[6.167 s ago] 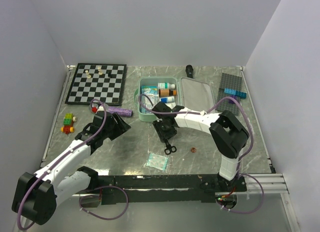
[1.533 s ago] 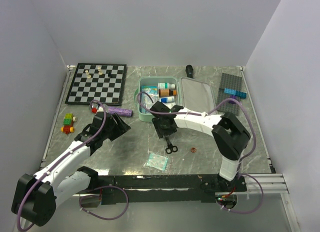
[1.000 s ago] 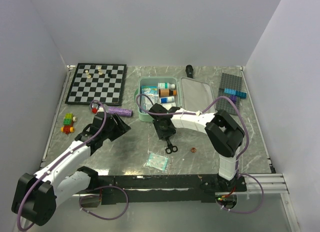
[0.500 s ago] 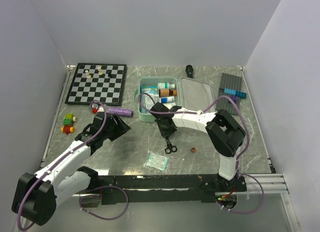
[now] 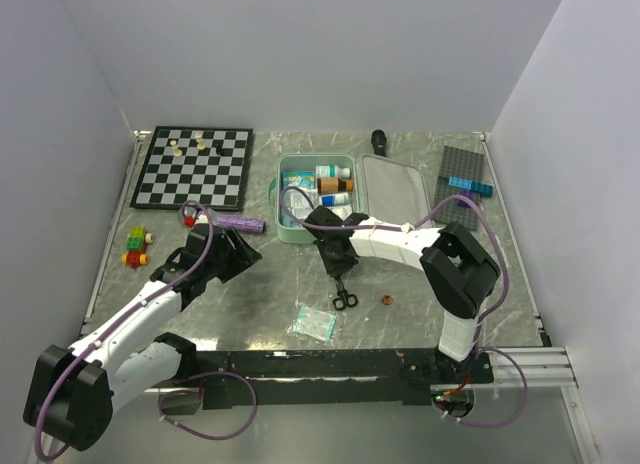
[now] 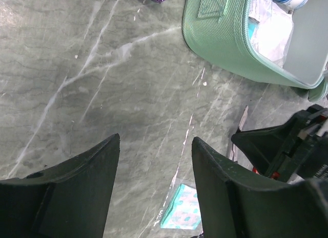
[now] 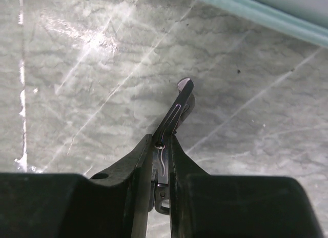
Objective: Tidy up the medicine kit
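I will next lift my right gripper outward over the kit's near side, which stands between the scissors and the packets, then lower the scissors (image 5: 344, 298) onto the packets and release them.
The medicine kit (image 5: 296, 230) is a mint-green zip case lying open at mid-table, with bottles and packets in its tray and its lid (image 5: 394, 188) flat to the right. Its corner shows in the left wrist view (image 6: 225, 48). My right gripper (image 5: 340, 267) is shut on small black scissors (image 5: 344, 298) just in front of the kit. In the right wrist view the gripper (image 7: 161, 145) clamps the scissors (image 7: 177, 107) at the pivot, low over the table. My left gripper (image 5: 240, 246) is open and empty left of the kit; it also shows open in its wrist view (image 6: 156, 145).
A teal packet (image 5: 314, 324) lies near the front edge, also in the left wrist view (image 6: 184, 215). A chessboard (image 5: 192, 167) is back left, with a purple tube (image 5: 240, 223) and toy bricks (image 5: 135, 247) near it. A brown coin (image 5: 386, 301), a grey baseplate (image 5: 464, 179) and a black cylinder (image 5: 380, 141) lie to the right.
My right gripper has shifted slightly over the scissors, swinging left then back right. The scissors stay in about the same spot. The left arm has not moved.
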Available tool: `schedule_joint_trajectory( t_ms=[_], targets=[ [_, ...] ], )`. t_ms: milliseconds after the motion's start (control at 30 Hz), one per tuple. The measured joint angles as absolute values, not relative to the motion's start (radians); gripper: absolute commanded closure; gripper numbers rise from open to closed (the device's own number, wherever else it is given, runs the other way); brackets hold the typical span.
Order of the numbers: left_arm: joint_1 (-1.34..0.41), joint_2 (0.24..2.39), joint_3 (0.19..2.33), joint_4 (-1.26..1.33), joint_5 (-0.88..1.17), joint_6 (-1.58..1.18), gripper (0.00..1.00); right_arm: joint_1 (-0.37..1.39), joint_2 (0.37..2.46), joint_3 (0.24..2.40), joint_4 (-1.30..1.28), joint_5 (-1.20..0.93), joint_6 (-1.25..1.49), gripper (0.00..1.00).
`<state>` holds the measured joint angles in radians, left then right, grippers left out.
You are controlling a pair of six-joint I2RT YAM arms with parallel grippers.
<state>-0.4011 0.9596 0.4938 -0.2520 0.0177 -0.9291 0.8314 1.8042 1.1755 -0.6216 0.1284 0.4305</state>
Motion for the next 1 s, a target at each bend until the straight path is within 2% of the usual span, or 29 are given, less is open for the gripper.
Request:
schedule_joint_trajectory(
  t_ms=[467, 800, 1000],
  targets=[
    [-0.401, 0.959, 0.494, -0.252, 0.022, -0.929, 0.37, 0.852, 1.664, 1.201, -0.712, 0.139, 0.434, 0.91],
    [-0.401, 0.959, 0.494, -0.253, 0.021, -0.929, 0.37, 0.839, 1.648, 1.502, -0.805, 0.176, 0.384, 0.91],
    [-0.401, 0.959, 0.5, -0.272, 0.017, -0.92, 0.37, 0.742, 1.797, 1.758, -0.813, 0.167, 0.342, 0.92]
  ],
)
